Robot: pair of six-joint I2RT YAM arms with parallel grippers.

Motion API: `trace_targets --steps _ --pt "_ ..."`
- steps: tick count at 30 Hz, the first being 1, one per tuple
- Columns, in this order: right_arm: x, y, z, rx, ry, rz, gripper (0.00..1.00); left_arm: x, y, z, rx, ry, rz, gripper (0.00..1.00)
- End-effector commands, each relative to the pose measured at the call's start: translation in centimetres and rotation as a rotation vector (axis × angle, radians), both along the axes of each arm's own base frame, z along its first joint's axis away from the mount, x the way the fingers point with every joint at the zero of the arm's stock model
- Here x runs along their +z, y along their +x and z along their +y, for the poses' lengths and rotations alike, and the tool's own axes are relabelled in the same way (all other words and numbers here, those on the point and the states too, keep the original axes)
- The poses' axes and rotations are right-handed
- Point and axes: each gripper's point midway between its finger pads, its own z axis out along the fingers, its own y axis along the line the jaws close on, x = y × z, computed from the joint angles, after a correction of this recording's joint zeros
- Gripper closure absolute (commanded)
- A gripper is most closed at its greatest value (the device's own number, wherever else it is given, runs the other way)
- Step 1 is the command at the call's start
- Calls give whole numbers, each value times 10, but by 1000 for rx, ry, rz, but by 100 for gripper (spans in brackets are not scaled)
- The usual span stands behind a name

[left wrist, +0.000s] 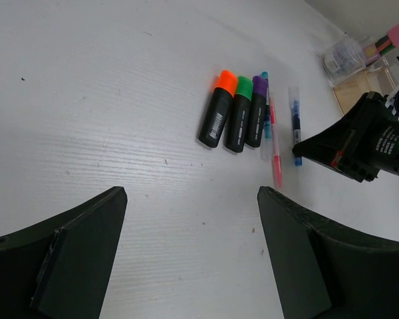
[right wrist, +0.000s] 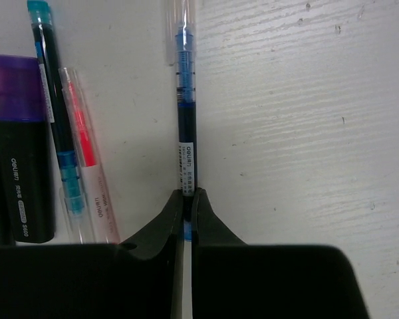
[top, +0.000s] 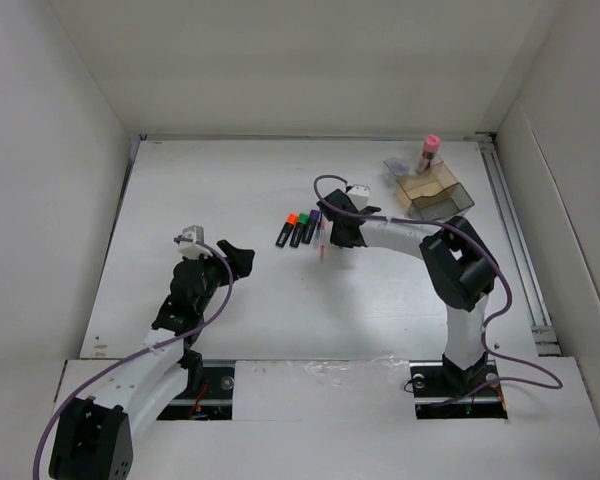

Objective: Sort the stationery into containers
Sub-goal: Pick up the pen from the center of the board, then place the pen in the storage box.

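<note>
The box's tan section [top: 429,184] is outward and to the right in the top view, so my right gripper will next lift toward the box and let go of the blue pen over that section.
Three black highlighters with orange [left wrist: 217,109], green [left wrist: 238,114] and purple [left wrist: 256,111] caps lie side by side on the white table [top: 230,200]. Beside them lie a teal pen [right wrist: 53,100] and a pink pen [right wrist: 83,146]. My right gripper [right wrist: 187,196] is shut on the near end of a blue pen [right wrist: 186,133], which lies along the table just right of the pink pen. The brownish box [top: 435,190] with tan dividers stands at the far right. My left gripper [left wrist: 193,193] is open and empty, well short of the highlighters.
A clear holder [top: 398,168] with a pink-capped item [top: 429,152] stands just behind the box. White walls [top: 80,150] enclose the table on three sides. The right arm [top: 460,265] reaches in from the right.
</note>
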Motion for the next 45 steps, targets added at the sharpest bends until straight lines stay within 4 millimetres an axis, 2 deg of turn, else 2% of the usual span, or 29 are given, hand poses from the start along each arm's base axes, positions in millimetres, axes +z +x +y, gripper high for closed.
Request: trace_targets --steps 1,2,3,5,6,7,9,10,11,12,13,14,15,17,18,19,21,23,24,25,27,31,33,34,37,40,42,43,45 --pt "11 9 -8 -37 36 -38 100 27 7 -4 -15 -12 -89 23" --pt "21 11 -6 -46 58 -57 100 27 8 -3 -6 -10 -90 23" --pt "43 15 -9 -57 88 -97 100 27 8 -3 -6 -10 -90 23" --pt "67 23 -19 -102 135 -143 100 20 9 -3 -6 -3 -68 24" --pt "83 34 -29 -138 170 -171 100 23 9 -3 -6 -6 -78 26" --pt "110 42 -35 -178 234 -222 100 19 9 -5 -15 -5 -66 26" --pt "132 54 -50 -231 319 -249 100 16 9 -5 -15 -2 -54 26" --pt "141 67 -77 -303 355 -268 100 16 9 -5 -15 -2 -54 27" --pt "155 75 -87 -352 426 -295 100 13 9 -5 -16 1 -44 27" --pt "155 79 -94 -376 476 -279 100 15 10 -5 -15 -1 -52 27" --pt "161 88 -122 -448 510 -304 100 15 9 -7 -26 -4 -52 28" --pt "166 95 -132 -497 562 -319 100 15 9 -7 -26 -4 -52 28" --pt "168 101 -152 -540 610 -322 100 17 10 -7 -26 -6 -60 28" --pt "174 107 -166 -585 684 -332 100 14 10 -7 -26 -3 -49 28" --pt "173 112 -177 -622 748 -323 100 14 9 -9 -36 -5 -48 28" --pt "170 114 -177 -641 762 -315 100 13 10 -9 -36 -5 -47 28" --pt "158 118 -189 -700 826 -275 100 13 10 -9 -36 -5 -47 28" --pt "157 123 -193 -716 884 -256 100 13 10 -9 -36 -5 -47 28" --pt "156 127 -201 -738 901 -262 100 13 10 -9 -36 -5 -47 28" --pt "149 128 -199 -750 918 -240 100 13 10 -9 -36 -5 -47 28" --pt "153 132 -205 -749 953 -241 100 13 10 -9 -36 -5 -47 28" --pt "141 137 -205 -768 952 -219 100 12 11 -9 -36 -5 -45 28" --pt "136 135 -210 -799 963 -212 100 9 10 -11 -47 -5 -36 28" --pt "123 129 -209 -813 952 -185 100 12 11 -11 -47 -8 -46 28" --pt "127 127 -211 -818 960 -212 100 12 11 -11 -47 -8 -46 28" --pt "117 125 -213 -834 946 -201 100 12 10 -13 -56 -10 -45 28" --pt "113 126 -213 -838 942 -193 94 12 10 -13 -56 -10 -45 28" --pt "113 126 -213 -838 942 -193 82 15 10 -13 -56 -12 -54 28" --pt "108 123 -215 -851 930 -191 69 15 10 -13 -56 -12 -54 28"
